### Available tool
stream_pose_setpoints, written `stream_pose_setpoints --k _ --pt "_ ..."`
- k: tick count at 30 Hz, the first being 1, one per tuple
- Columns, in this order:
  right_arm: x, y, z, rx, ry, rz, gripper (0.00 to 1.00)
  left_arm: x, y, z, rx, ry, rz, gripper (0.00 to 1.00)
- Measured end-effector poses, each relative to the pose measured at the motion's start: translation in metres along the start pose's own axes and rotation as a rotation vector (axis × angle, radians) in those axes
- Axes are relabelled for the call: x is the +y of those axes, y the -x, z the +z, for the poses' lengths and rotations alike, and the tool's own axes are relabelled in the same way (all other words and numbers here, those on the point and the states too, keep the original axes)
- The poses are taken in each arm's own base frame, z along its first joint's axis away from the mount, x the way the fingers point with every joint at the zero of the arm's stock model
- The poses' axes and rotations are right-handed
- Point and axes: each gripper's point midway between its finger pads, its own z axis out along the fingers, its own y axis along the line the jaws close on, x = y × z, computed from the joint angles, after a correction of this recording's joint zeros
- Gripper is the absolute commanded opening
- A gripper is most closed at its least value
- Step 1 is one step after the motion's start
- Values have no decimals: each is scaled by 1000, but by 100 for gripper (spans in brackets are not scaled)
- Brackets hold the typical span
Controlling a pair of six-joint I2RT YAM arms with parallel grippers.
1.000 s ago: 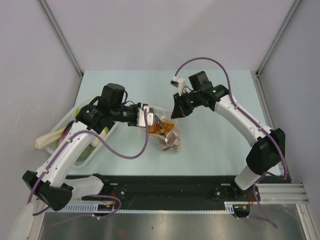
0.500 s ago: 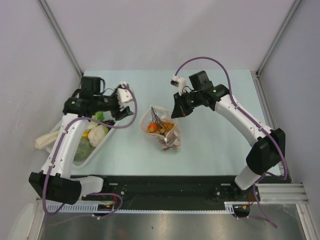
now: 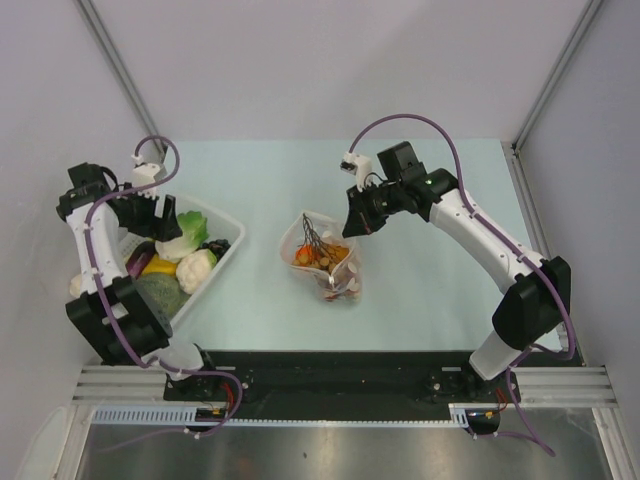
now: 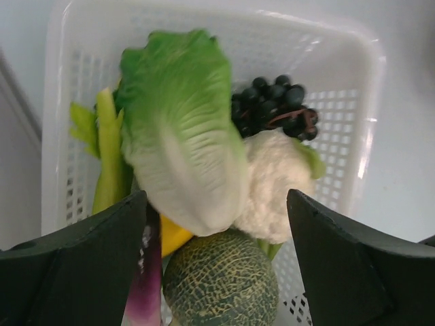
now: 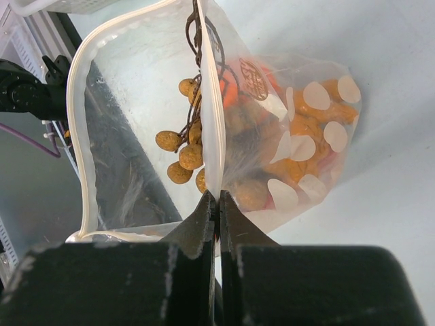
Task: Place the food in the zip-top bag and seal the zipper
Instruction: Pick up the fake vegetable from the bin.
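The middle of the purple piece (image 3: 140,259) (image 4: 147,272) is below, so I will next lower my left gripper's open fingers to the left in the top view, around it.
The zip-top bag (image 3: 338,278) lies mid-table with its mouth held open, and it holds orange, red and tan food (image 5: 306,142). A bunch of tan balls on a brown stem (image 5: 187,146) hangs in the mouth. My right gripper (image 3: 350,224) is shut on the bag's whitish zipper strip (image 5: 216,136); in the right wrist view its jaws (image 5: 219,200) pinch that strip. My left gripper (image 3: 166,216) is open and empty above the white basket (image 3: 228,245). In the left wrist view it (image 4: 216,198) hovers over a lettuce leaf (image 4: 180,122), dark grapes (image 4: 275,109), a cauliflower (image 4: 275,176) and a melon (image 4: 221,278).
The basket (image 4: 370,102) sits at the table's left edge and also holds a yellow piece (image 4: 173,234) and a purple piece (image 4: 146,292). Grey walls enclose the table. A black rail (image 3: 330,375) runs along the near edge.
My left arm has swung left, away from the bag's mouth, to above the basket. The right gripper and the bag have stayed in place.
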Motion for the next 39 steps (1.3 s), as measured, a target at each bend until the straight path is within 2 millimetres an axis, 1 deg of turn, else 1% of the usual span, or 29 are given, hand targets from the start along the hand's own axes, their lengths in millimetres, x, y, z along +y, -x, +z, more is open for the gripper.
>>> stream_pose_setpoints --k 3,4,6,7,8,13,15,17,19,21,24,30,32,33,35,36,38,39 --pt "0 0 0 1 -2 -4 0 23 -15 2 71 87 -73 81" --pt "-1 0 0 1 -2 -5 0 28 -18 1 84 113 -86 78" --pt "-1 0 0 1 -2 -8 0 37 -20 -3 104 171 -100 75" --pt "-1 0 0 1 -2 -8 0 42 -21 -5 112 198 -105 71" --pt "-1 -1 0 2 -2 -8 0 46 -22 -7 121 222 -109 70" --pt "-1 -1 0 3 0 -9 0 63 -37 -13 189 295 -127 70" --pt "-1 -1 -1 3 0 -9 0 73 -48 -14 222 306 -139 72" --pt "-2 -1 -1 3 0 -9 0 83 -62 -14 266 314 -144 73" --pt "-1 -1 -1 2 3 -9 0 90 -76 -11 309 308 -144 72" --pt "-1 -1 -1 2 6 -9 0 93 -87 -6 348 284 -138 71" --pt "0 -1 -1 2 6 -10 0 92 -97 2 388 244 -126 69" --pt "0 -1 -1 3 5 -9 0 88 -107 8 418 196 -92 66" --pt "0 -1 -1 3 5 -8 0 85 -107 9 414 175 -83 61" --pt "0 -1 -1 3 5 -8 0 83 -106 9 412 166 -83 56" --pt "-1 -1 -1 4 5 -7 0 81 -105 11 403 151 -81 49" --pt "-1 -1 -1 4 5 -6 0 79 -104 12 397 143 -78 44" --pt "-2 0 -1 4 4 -4 0 77 -101 12 384 134 -73 39" --pt "-2 0 -1 3 3 -2 0 75 -98 12 376 131 -64 35"
